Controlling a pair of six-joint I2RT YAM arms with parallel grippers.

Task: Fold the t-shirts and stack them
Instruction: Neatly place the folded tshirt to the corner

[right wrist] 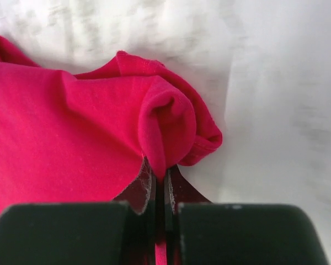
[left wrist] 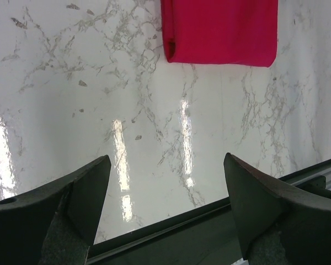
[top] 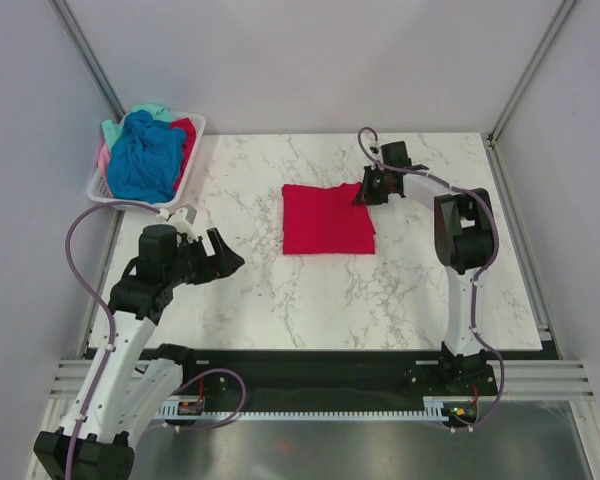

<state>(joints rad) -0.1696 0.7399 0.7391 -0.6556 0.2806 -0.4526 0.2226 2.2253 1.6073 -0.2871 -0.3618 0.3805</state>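
The shirt is already folded, so my right gripper will drag it outward and toward the right in the top view, onto the table's empty far corner.
A crimson red t-shirt (top: 326, 220) lies folded in a rough square in the middle of the marble table; it also shows in the left wrist view (left wrist: 220, 30). My right gripper (top: 366, 188) is shut on the shirt's far right corner, and the pinched cloth (right wrist: 165, 124) bunches up just above its tips. My left gripper (top: 225, 258) is open and empty, above the table to the left of the shirt and apart from it. Bright blue (top: 145, 158), teal (top: 150, 110), pink and red (top: 187, 130) t-shirts are heaped in the white basket (top: 195, 165).
The white slatted basket stands at the table's far left corner. Metal frame posts (top: 92, 55) rise at the back corners. The table's near edge and a black rail (left wrist: 209, 221) lie below my left gripper.
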